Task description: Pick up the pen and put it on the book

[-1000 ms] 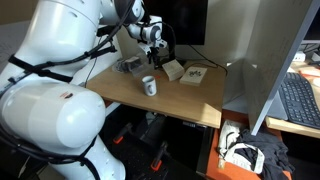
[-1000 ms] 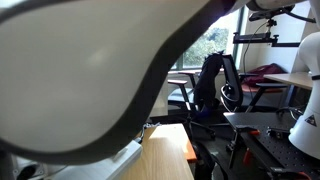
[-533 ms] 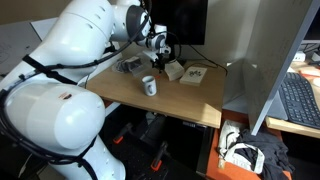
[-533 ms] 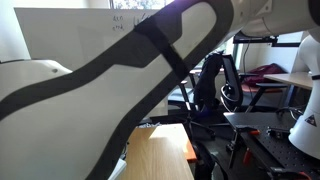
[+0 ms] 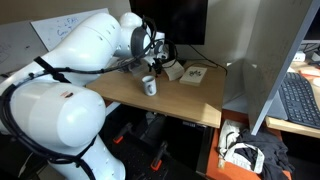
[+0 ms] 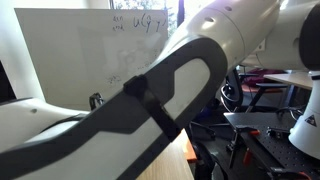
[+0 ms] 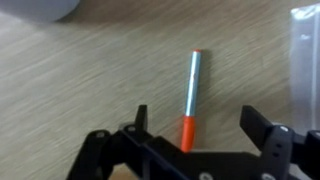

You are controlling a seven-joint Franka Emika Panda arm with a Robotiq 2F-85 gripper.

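The pen lies flat on the desk below my open fingers, so next I need to lower and shift from its orange end to close across the pen's silver body [image 7: 192,90].
In the wrist view a pen [image 7: 191,96] with a silver barrel and an orange end lies on the wooden desk [image 7: 80,80]. Its orange end sits between my open gripper [image 7: 200,122] fingers, untouched by either. In an exterior view my gripper [image 5: 157,57] hangs low over the desk behind a white mug [image 5: 149,86]. The book [image 5: 193,74] lies flat on the desk to the right of the gripper. The pen itself is too small to make out in that view.
A tilted box [image 5: 173,69] sits between gripper and book. A crinkled bag [image 5: 128,65] lies at the left. A dark monitor [image 5: 185,20] stands behind. A grey partition [image 5: 262,70] bounds the right side. The arm fills the left part of the exterior view [image 6: 150,90].
The arm has swung lower and forward over the desk, and the gripper has come down toward the surface near the mug.
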